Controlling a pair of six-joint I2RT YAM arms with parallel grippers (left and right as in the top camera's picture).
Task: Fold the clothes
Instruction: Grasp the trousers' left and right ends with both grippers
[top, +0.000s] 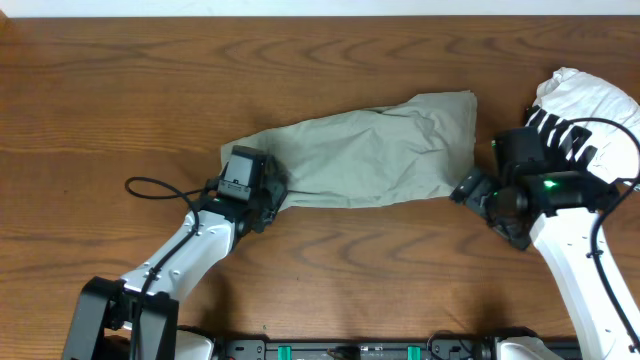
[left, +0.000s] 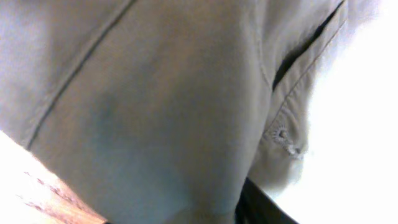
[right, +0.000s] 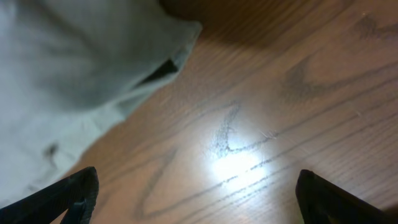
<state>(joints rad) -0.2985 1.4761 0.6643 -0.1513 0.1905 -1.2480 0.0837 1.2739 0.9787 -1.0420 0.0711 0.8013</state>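
I will next move my right gripper down and to the left in the overhead view, onto the trousers' near corner (top: 454, 192) (right: 173, 51), because its open fingers are on either side of bare wood.
The clothes (top: 370, 150), light khaki trousers, lie folded in a long band across the middle of the wooden table. My left gripper (top: 268, 190) sits at their left end, shut on the cloth. In the left wrist view the khaki cloth (left: 155, 106) fills the frame and covers the jaws; only one black finger (left: 261, 210) shows at the bottom. A button (left: 283, 132) and a pocket slit are close by. My right gripper (top: 468, 190) stands open just off the trousers' near right corner. Its fingers (right: 81, 193) straddle bare wood, with the cloth's edge (right: 68, 68) to their left.
A heap of white cloth (top: 590, 100) lies at the back right, behind the right arm. A black cable (top: 150, 187) loops out to the left of the left arm. A black rail (top: 380, 350) runs along the table's front edge.
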